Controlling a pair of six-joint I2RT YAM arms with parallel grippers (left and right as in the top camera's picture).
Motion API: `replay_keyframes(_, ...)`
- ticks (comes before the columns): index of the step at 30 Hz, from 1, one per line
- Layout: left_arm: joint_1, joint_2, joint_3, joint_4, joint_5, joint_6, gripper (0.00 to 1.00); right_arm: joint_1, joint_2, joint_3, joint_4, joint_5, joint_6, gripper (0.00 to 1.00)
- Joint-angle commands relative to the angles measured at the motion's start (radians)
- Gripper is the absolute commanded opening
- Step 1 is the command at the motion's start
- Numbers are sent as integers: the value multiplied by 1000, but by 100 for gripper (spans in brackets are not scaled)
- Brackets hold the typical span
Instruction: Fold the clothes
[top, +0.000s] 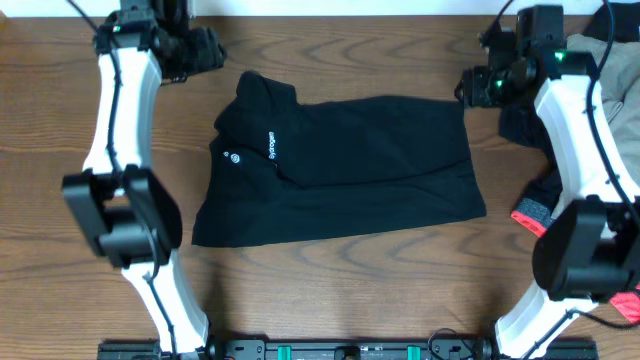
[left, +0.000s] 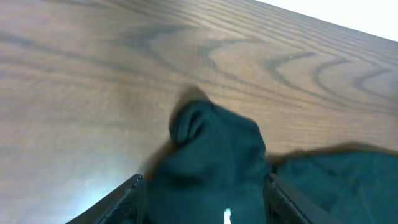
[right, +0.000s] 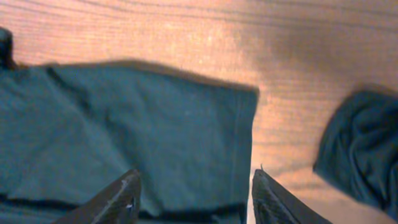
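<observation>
The sleeve at the shirt's upper left is still below the robot's spread fingers, so the left gripper will go down toward the shirt (top: 340, 165) next, onto that sleeve.
A black short-sleeved shirt (top: 340, 165) lies partly folded in the middle of the wooden table (top: 330, 300), one sleeve at the upper left, with a small white chest logo (top: 232, 155). My left gripper (top: 208, 50) hovers near the sleeve, open. In the left wrist view the sleeve (left: 217, 149) shows between its spread fingers (left: 124, 199) and nothing is pinched. My right gripper (top: 472, 88) is at the shirt's upper right corner, also open. From the right wrist, the shirt's flat hemmed edge (right: 239, 124) lies under and between the parted fingers (right: 118, 199).
More clothes are heaped at the table's right edge behind the right arm: khaki-grey fabric (top: 590, 50), a black garment (top: 520, 125) (right: 360, 149) and coral-pink pieces (top: 530, 215). Bare wood runs along the front and left of the shirt.
</observation>
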Motion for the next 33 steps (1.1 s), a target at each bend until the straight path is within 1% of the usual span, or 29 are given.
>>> replay_keyframes(1,4,130,52,21,77,61,61,-16,67,20,-9,-14,-16,57)
replay_keyframes(6,4,212,52,97,80,74,61,-18,86,17,-21,-13,-16,58)
replay_keyframes(8,4,241,52,127,100,95,61,-19,86,17,-24,-13,-16,58)
replay_keyframes(11,4,274,52,157,115,94,61,-19,86,17,-27,-13,-15,58)
replay_keyframes(21,-25,341,52,159,156,94,61,-19,86,17,-40,-13,-15,57)
replay_keyframes(24,-43,345,52,170,156,95,60,-19,86,17,-46,-14,-15,53)
replay_keyframes(27,-58,346,52,185,156,95,48,-19,86,17,-56,-13,-15,48)
replay_keyframes(28,-63,346,52,189,156,95,41,-19,86,17,-60,-13,-15,46)
replay_keyframes(30,-69,346,52,195,156,95,32,-19,86,17,-66,-13,-15,40)
replay_keyframes(31,-70,346,52,201,156,94,26,-19,86,17,-68,-13,-15,37)
replay_keyframes(32,-70,346,53,205,156,94,22,-19,86,17,-69,-10,-15,36)
replay_keyframes(33,-69,344,53,209,156,94,22,-19,86,17,-69,-5,-15,35)
